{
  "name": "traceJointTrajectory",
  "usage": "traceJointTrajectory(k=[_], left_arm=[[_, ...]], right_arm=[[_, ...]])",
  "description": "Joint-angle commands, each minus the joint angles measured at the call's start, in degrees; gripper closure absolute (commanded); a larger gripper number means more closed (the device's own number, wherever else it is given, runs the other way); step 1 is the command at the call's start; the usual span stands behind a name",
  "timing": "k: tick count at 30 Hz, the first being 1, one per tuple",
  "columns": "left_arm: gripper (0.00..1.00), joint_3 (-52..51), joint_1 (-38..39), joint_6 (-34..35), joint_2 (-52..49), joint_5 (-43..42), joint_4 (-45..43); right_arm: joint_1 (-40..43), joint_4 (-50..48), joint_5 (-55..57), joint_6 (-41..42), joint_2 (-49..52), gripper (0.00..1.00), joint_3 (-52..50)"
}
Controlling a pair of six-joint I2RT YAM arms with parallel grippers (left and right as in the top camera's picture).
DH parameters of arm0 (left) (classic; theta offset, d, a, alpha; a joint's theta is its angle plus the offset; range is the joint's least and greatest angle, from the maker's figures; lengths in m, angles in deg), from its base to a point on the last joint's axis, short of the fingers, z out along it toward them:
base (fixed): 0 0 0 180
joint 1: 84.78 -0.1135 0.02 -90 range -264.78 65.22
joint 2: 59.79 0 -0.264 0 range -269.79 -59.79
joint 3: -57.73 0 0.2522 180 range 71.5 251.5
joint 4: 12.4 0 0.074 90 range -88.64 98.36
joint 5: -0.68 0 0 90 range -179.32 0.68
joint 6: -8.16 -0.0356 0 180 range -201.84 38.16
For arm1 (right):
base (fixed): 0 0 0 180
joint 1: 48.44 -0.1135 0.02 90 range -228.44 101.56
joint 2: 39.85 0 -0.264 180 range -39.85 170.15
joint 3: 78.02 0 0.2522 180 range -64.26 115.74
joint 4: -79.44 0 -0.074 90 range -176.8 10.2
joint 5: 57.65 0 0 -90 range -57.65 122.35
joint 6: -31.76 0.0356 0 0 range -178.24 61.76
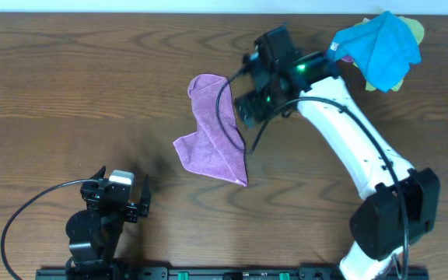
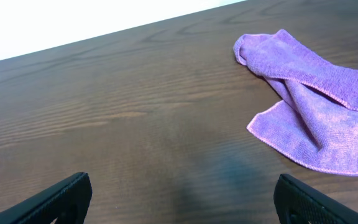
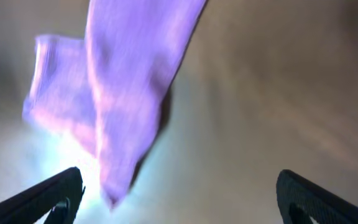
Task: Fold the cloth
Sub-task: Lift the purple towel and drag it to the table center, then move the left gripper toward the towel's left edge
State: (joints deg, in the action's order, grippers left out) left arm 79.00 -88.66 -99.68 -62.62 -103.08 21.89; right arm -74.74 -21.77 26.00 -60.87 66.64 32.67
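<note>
The purple cloth's near corner (image 1: 243, 179) (image 3: 114, 190) lies below the gripper's fingers and closer to my base, so next my right gripper should draw back and lower onto that corner.
The purple cloth (image 1: 212, 132) lies crumpled and partly doubled over on the wooden table, near the middle. It also shows in the left wrist view (image 2: 316, 106) at the right, and blurred in the right wrist view (image 3: 129, 81). My right gripper (image 1: 247, 105) hovers at the cloth's right edge, open and empty (image 3: 179, 193). Below it, a cloth corner shows nearer the left finger, and is not gripped. My left gripper (image 1: 123, 176) is open and empty (image 2: 179, 199) at the front left, well away from the cloth.
A bright blue cloth (image 1: 379, 43) lies bunched on a yellow-green cloth (image 1: 416, 29) at the back right corner. The right arm's black cable (image 1: 225, 117) loops over the purple cloth. The table's far edge (image 2: 104, 34) runs behind.
</note>
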Motion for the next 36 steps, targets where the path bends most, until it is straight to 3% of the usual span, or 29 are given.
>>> traceJointTrajectory(k=[1,10,19,26,32,36], left_arm=[[0.05,-1.2,0.3,0.2,0.4,-0.5,0.2],[0.05,-1.2,0.2,0.2,0.4,-0.5,0.2],[0.05,-1.2,0.3,-0.8,0.4,1.3,-1.6],[0.05,1.8,0.3,9.0,-1.6,0.0,-0.6],[0.05,14.6,0.3,16.8,-17.2,-2.0,4.0],[0.05,25.2,0.3,18.3,-32.1,-7.0,8.4]], right_arm=[[-1.6,3.2,-4.5,-4.1,0.0,0.02,0.1],[-3.3,7.1,-10.0,-6.3,-0.5,0.09,-5.6],[-4.5,0.2,-12.5,-6.9,-3.4,0.12,-15.7],[-5.6,-4.9,-12.6,-6.2,-3.4,0.13,-20.1],[-9.1,-9.4,-10.4,-2.9,-3.3,0.15,-23.3],[-11.1,-11.7,-7.8,-0.6,-3.3,0.2,-24.9]])
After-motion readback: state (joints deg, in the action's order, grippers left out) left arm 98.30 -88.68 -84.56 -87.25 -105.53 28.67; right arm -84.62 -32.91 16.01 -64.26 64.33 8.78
